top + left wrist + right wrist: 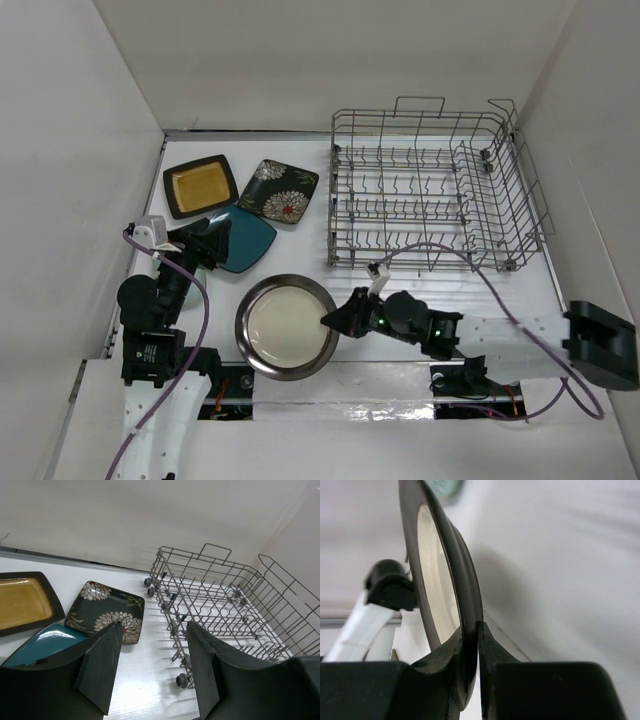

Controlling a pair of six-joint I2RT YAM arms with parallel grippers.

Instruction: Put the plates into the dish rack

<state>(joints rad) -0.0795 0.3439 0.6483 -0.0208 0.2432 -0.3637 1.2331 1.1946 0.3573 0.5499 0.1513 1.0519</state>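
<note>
The far row (452, 164) is empty and outward of my right gripper, so it needs to lift, turn outward over the rack and release the plate down there.
The round metallic plate with a cream centre (288, 326) is held up in the air near the front, and my right gripper (332, 320) is shut on its right rim. In the right wrist view the plate's rim (468, 605) runs edge-on between my fingers. My left gripper (212, 243) is open and empty, over the left edge of the teal plate (250, 240). The black flowered plate (279, 190) and the black plate with a mustard centre (200, 185) lie at the back left. The grey wire dish rack (430, 190) stands at the back right with no plates in it.
White walls close in the table on the left, back and right. In the left wrist view the rack's small wheels (181, 680) sit on the table just past my fingers. A purple cable (470, 265) loops from the right arm in front of the rack.
</note>
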